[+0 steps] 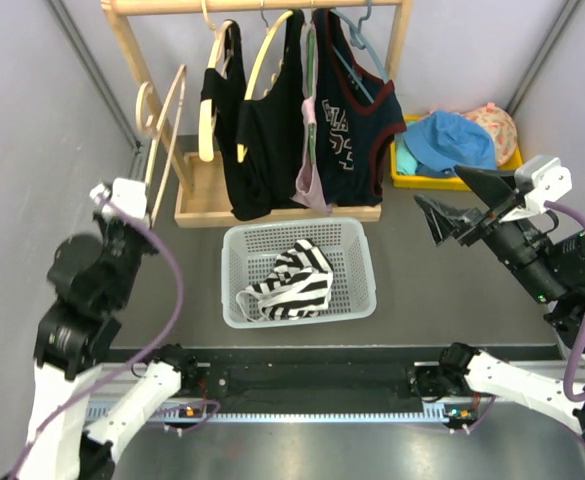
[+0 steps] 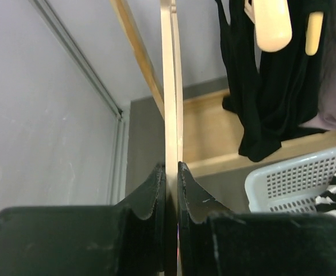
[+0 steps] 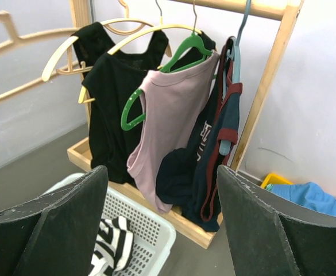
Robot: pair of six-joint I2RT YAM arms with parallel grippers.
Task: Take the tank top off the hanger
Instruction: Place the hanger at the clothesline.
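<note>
The bare hanger will go outward in my left gripper next, to the empty end of the rack's top bar. My left gripper will hook it there and release it.
My left gripper is shut on a bare wooden hanger and holds it upright at the left of the rack; in the left wrist view the hanger runs up from between the closed jaws of the gripper. A black-and-white striped tank top lies crumpled in the white basket, also seen low in the right wrist view. My right gripper is open and empty, to the right of the rack, facing the hanging clothes.
A wooden rack holds black tops on wooden hangers, a pink top on a green hanger and a navy top on a blue hanger. A yellow bin with a blue cloth stands at back right.
</note>
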